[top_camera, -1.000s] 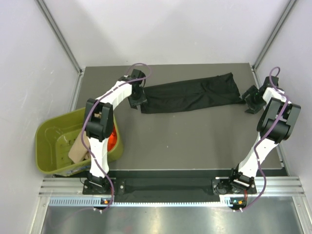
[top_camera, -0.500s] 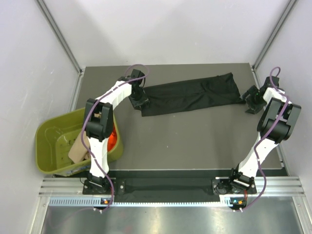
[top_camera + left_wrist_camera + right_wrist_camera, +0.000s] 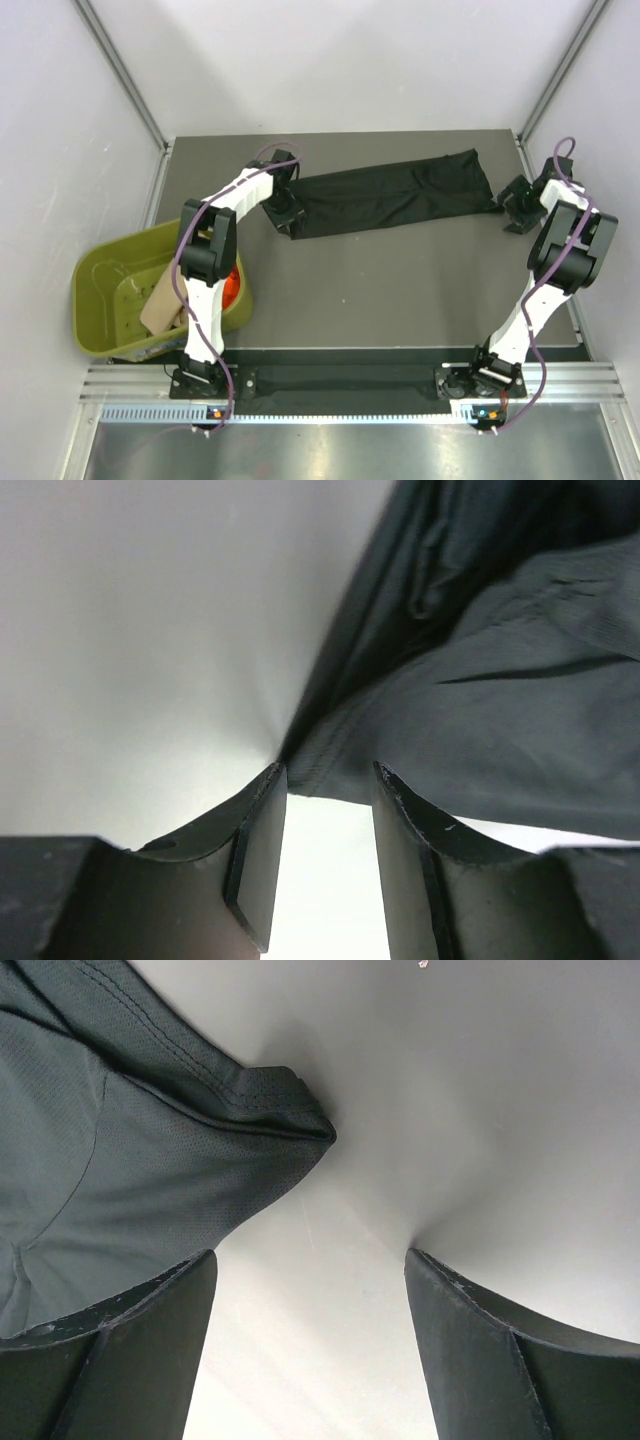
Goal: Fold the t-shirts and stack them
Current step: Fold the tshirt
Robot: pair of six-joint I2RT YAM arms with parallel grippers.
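My left gripper should stay low where it is and close its fingers on the black t-shirt's near corner (image 3: 294, 236) (image 3: 308, 778), because that corner is between its open fingers.
The black t-shirt (image 3: 395, 197) lies as a long folded strip across the far part of the table. My left gripper (image 3: 284, 211) is at its left end. In the left wrist view the gripper (image 3: 328, 772) is open, with the shirt's hem (image 3: 470, 740) just past the fingertips and bare table between the fingers. My right gripper (image 3: 511, 207) is at the shirt's right end. In the right wrist view it (image 3: 310, 1255) is wide open and empty, with the shirt's corner (image 3: 150, 1150) beyond its left finger. The orange-red t-shirt (image 3: 232, 285) and the beige t-shirt (image 3: 163, 305) lie in the tub.
An olive-green plastic tub (image 3: 110, 290) sits at the table's left edge, beside the left arm. The grey table (image 3: 400, 290) is walled by white panels at the back and sides.
My left gripper has shifted slightly toward the near side at the shirt's left end, and that end of the cloth moved a little with it. The right arm has not moved.
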